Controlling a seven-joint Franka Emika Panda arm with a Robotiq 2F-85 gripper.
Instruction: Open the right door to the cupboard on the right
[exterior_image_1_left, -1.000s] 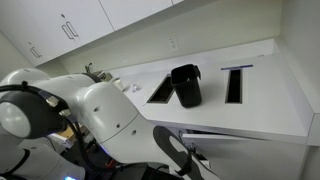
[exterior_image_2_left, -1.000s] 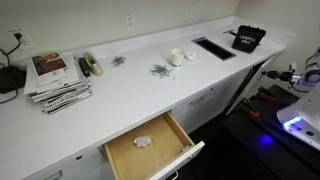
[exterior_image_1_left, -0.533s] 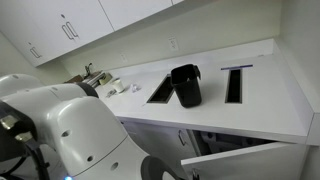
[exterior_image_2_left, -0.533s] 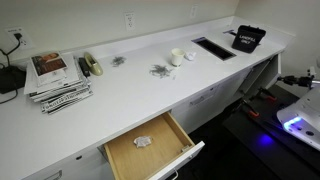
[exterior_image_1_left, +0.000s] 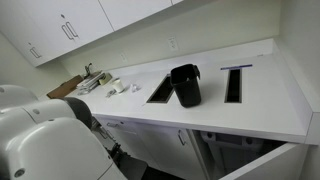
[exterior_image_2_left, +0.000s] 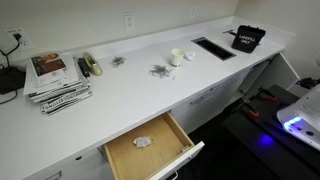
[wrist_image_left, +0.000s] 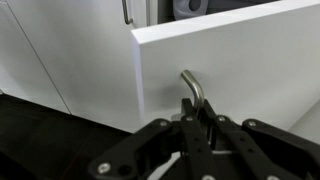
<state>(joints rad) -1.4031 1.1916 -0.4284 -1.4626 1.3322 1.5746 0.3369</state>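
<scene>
The white panel swings wider next as my gripper draws farther from the closed twin door (wrist_image_left: 70, 50) and then releases the handle. The silver bar handle (wrist_image_left: 191, 88) sits between my fingers.
In the wrist view my gripper (wrist_image_left: 197, 125) is shut on the short silver bar handle (wrist_image_left: 191, 88) of the right door (wrist_image_left: 245, 60), a flat white panel. The door stands swung out from the cupboard, and its top edge shows. The twin white door (wrist_image_left: 70, 50) with its own handle (wrist_image_left: 126, 10) is still closed beside it. In an exterior view the right door (exterior_image_1_left: 262, 165) is wide open at the lower right, showing the dark inside of the cupboard (exterior_image_1_left: 232, 148). The gripper itself is hidden in the first exterior view and partly seen at the right edge of the second.
A black bin (exterior_image_1_left: 185, 85) stands on the white countertop (exterior_image_1_left: 270, 100) between two rectangular cutouts. My arm's white body (exterior_image_1_left: 40, 140) fills the lower left. A light wooden drawer (exterior_image_2_left: 150, 145) hangs open, and magazines (exterior_image_2_left: 55, 75) lie on the counter.
The right door has swung further out from the cupboard, exposing more of the dark inside. My arm has drawn back toward the frame edges in both exterior views.
</scene>
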